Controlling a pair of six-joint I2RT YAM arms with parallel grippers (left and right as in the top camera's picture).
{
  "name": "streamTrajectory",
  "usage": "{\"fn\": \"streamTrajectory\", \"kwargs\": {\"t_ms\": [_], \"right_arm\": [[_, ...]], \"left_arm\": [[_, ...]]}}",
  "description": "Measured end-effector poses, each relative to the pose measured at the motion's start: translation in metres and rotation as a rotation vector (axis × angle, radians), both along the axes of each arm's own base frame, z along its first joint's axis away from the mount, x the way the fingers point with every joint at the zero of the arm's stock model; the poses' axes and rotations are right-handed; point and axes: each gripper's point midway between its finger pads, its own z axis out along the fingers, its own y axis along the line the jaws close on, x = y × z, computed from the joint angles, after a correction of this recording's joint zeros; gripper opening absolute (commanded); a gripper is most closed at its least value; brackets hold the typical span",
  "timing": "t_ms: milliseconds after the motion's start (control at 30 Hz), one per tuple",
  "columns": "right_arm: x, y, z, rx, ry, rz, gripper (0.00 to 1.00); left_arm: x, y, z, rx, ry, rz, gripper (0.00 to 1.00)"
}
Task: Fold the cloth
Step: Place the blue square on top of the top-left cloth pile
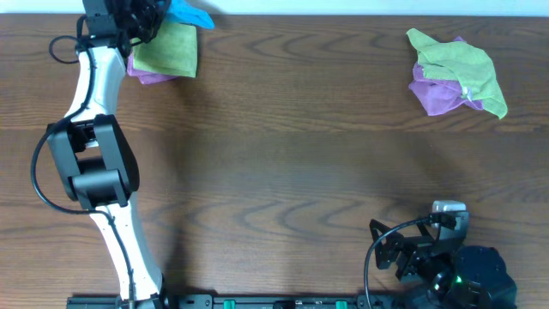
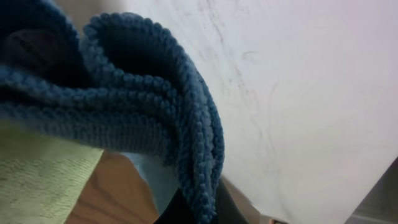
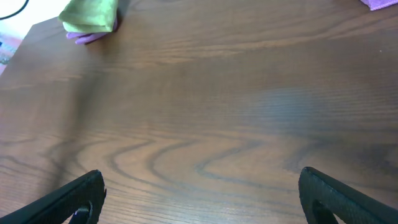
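The folded green cloth (image 1: 167,50) (image 2: 37,180) lies below the left gripper, so the left gripper needs to draw back and down next, bring the blue cloth from its far edge over the green cloth, and release.
My left gripper (image 1: 146,17) is at the far left corner of the table, shut on a blue cloth (image 1: 189,15). In the left wrist view the blue cloth (image 2: 137,118) hangs in thick folds pinched between the dark fingers (image 2: 202,208). Below it lies a folded green cloth (image 1: 167,50) on a purple cloth (image 1: 150,77); the green one also shows in the left wrist view (image 2: 37,177). My right gripper (image 3: 202,196) is open and empty, high over bare wood near the front right (image 1: 429,249).
A crumpled green cloth (image 1: 459,69) over a purple cloth (image 1: 437,96) lies at the far right. The folded pile shows far off in the right wrist view (image 3: 90,15). A white wall (image 2: 298,93) stands behind the table's far edge.
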Motion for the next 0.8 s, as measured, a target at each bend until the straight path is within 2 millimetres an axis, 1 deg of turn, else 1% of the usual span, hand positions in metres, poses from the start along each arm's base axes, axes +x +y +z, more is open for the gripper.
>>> {"fn": "streamTrajectory", "kwargs": {"t_ms": [133, 333, 433, 633, 800], "right_arm": [[0.000, 0.000, 0.000, 0.000, 0.000, 0.001, 0.99], [0.000, 0.000, 0.000, 0.000, 0.000, 0.000, 0.99], [0.000, 0.000, 0.000, 0.000, 0.001, 0.000, 0.99], [0.000, 0.000, 0.000, 0.000, 0.000, 0.001, 0.99], [0.000, 0.000, 0.000, 0.000, 0.000, 0.001, 0.99]], "left_arm": [[-0.009, 0.010, -0.015, 0.011, 0.067, 0.004, 0.06], [-0.018, 0.027, -0.027, 0.042, 0.109, 0.010, 0.06], [-0.027, 0.037, -0.039, 0.063, 0.158, 0.013, 0.06], [-0.044, 0.048, -0.059, 0.130, 0.239, -0.001, 0.06], [-0.052, 0.055, -0.070, 0.196, 0.276, -0.003, 0.06]]}}
